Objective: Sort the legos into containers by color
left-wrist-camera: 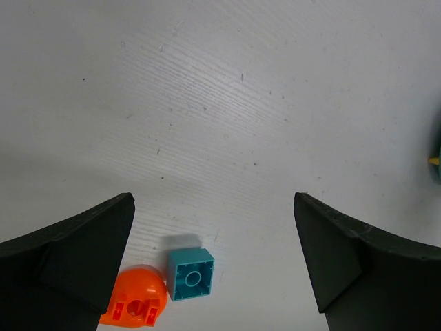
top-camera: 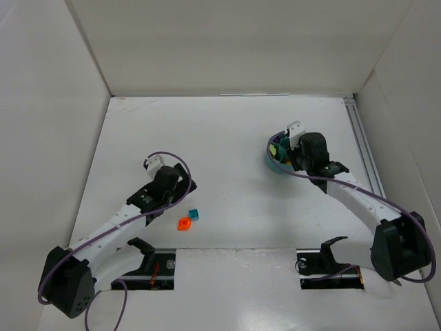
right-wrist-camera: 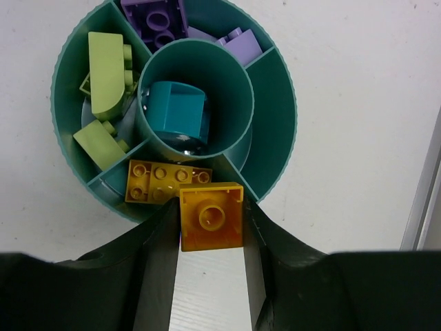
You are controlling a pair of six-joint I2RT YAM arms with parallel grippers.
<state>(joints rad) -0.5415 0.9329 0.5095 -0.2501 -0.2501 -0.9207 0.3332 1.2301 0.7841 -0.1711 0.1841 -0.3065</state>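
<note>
Next I should move my left gripper down and back onto the small teal brick (top-camera: 193,214) (left-wrist-camera: 191,274) beside the orange one, with one finger between them.
The teal divided cup (right-wrist-camera: 273,117) sits at the right of the table, also in the top view as the cup (top-camera: 270,157). It holds pale green bricks (right-wrist-camera: 109,74), purple bricks (right-wrist-camera: 156,18), a flat yellow brick (right-wrist-camera: 164,182) and a teal brick (right-wrist-camera: 176,114) in its centre well. My right gripper (right-wrist-camera: 211,231) is shut on a square yellow brick (right-wrist-camera: 211,216), stud side down, just above the near rim by the yellow compartment. My left gripper (left-wrist-camera: 212,207) hangs open above a small teal brick (left-wrist-camera: 191,274) and a round orange brick (left-wrist-camera: 136,305), both near its left finger.
White walls enclose the table on the left, back and right. A metal rail (top-camera: 362,138) runs along the right edge, well to the right of the cup. The two loose bricks (top-camera: 189,218) lie left of centre, near the front.
</note>
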